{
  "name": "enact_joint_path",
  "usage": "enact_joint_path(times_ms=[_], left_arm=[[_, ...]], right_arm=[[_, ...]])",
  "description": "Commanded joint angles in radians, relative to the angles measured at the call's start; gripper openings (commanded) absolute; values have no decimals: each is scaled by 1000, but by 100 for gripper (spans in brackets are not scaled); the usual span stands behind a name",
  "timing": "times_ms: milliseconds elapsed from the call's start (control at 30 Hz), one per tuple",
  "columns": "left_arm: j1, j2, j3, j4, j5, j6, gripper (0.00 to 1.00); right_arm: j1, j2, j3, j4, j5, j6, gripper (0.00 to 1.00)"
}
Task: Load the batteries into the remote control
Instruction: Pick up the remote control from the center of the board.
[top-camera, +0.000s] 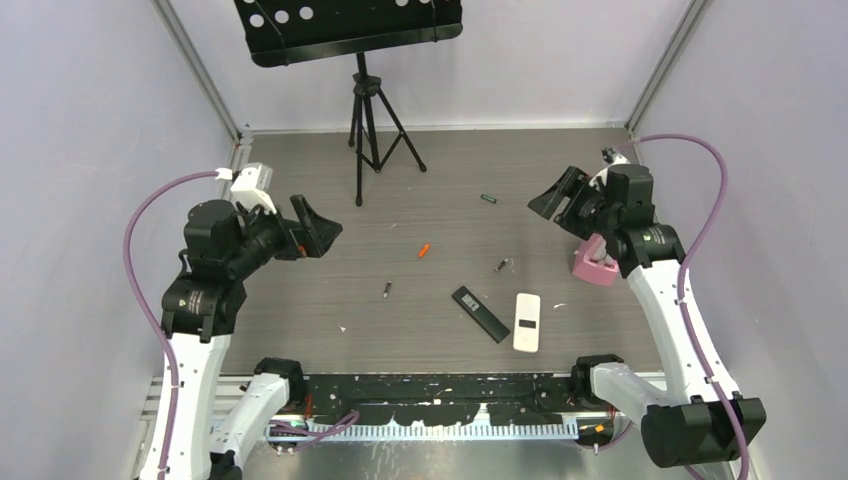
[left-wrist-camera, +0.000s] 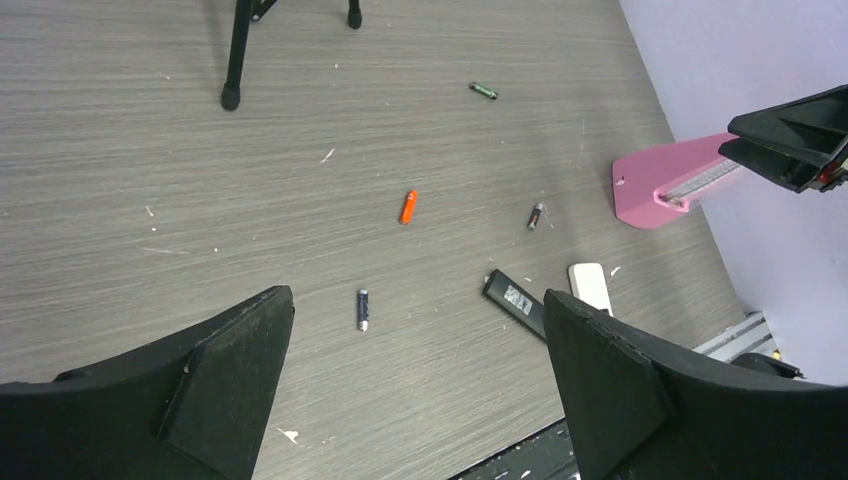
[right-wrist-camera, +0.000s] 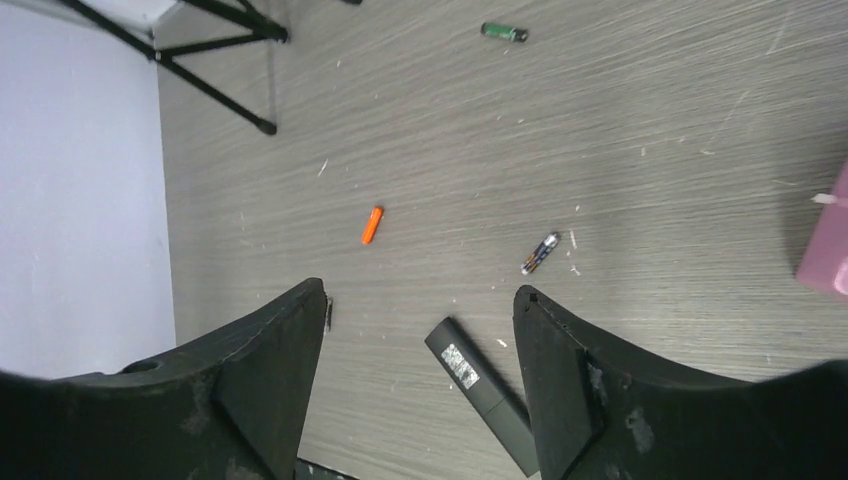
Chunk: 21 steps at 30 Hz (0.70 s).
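Observation:
I need to move my right gripper down and back next, with its open fingers on both sides of the white remote's middle, because that remote is below the gripper and closer to my base.
A black remote control and a white one lie side by side near the table's front edge. The batteries are scattered beyond them: orange, green, one dark and another dark. My left gripper hovers open at the left, high above the table and holding nothing. In its wrist view the dark battery shows between the fingers, far below. At the right my right gripper hangs open and empty, with the black remote below it.
A black music stand on a tripod stands at the back centre. A pink holder sits on the table under the right arm. Purple-grey walls close in the left, right and back sides.

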Motion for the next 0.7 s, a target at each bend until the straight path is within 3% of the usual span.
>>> enact_joint_path(times_ms=[0, 233, 367, 533, 667], left_arm=[[-10, -11, -23, 47, -14, 4, 98], [-11, -25, -97, 93, -24, -88, 98], [-10, -31, -168, 175, 89, -120, 98], [-11, -19, -238, 225, 190, -164, 98], [-12, 2, -277, 238, 233, -188, 98]], right_arm=[[79, -17, -2, 45, 73, -23, 75], [244, -6, -11, -49, 291, -35, 77], [346, 1, -44, -101, 398, -14, 77], [462, 69, -54, -278, 661, 116, 73], [509, 108, -87, -422, 800, 253, 75]])
